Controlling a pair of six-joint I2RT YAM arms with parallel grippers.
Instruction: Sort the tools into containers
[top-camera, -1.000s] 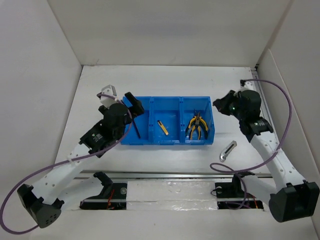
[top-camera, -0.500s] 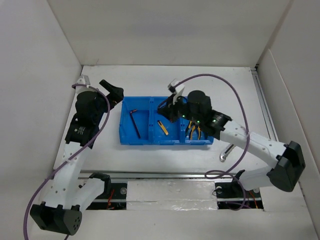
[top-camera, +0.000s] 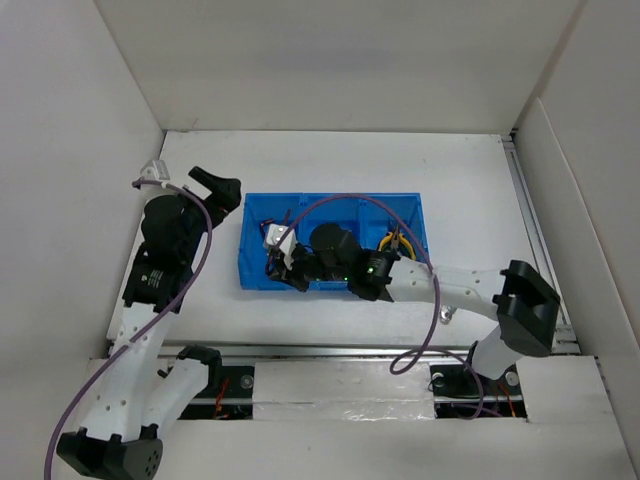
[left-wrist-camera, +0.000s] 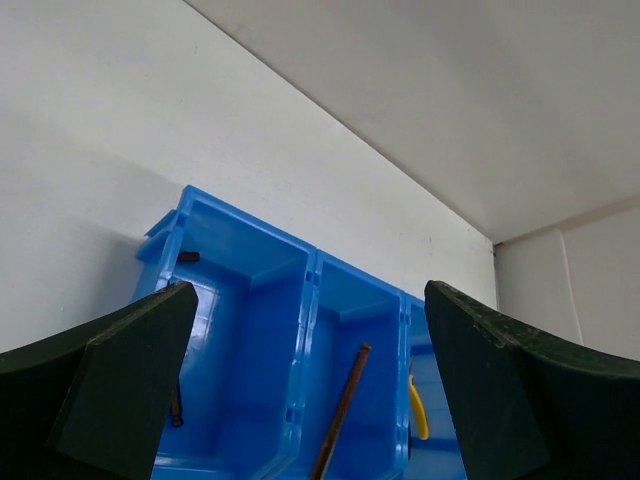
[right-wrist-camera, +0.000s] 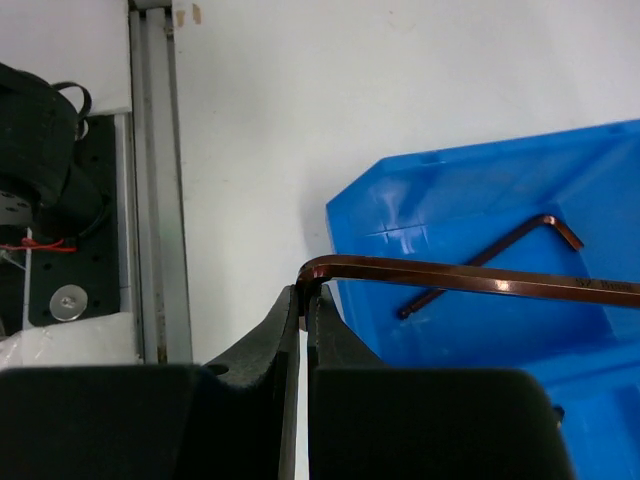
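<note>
The bottom of the tray section with the second hex key is below and outward of my right gripper, so my right gripper should move outward, go down and release the matching hex key.
The blue tray (top-camera: 330, 198) of three compartments lies mid-table. My right gripper (top-camera: 284, 262) reaches across it to the near edge of the left compartment. It is shut on the short leg of a dark L-shaped hex key (right-wrist-camera: 450, 277), whose long leg sticks out over the tray. A second hex key (right-wrist-camera: 520, 237) lies on the floor of that compartment. Yellow-handled pliers (top-camera: 392, 243) lie in the right compartment. My left gripper (top-camera: 215, 185) hangs open and empty just left of the tray's far corner, its fingers (left-wrist-camera: 120, 380) wide apart.
White walls close in the table on the left, back and right. A metal rail (top-camera: 330, 350) runs along the near edge. The right arm's purple cable (top-camera: 340, 200) loops over the tray. A small silver piece (top-camera: 444, 316) peeks out beside the right forearm.
The right arm has swung from the table's right side across the tray to its left compartment. The left arm has pulled back from the tray to the left.
</note>
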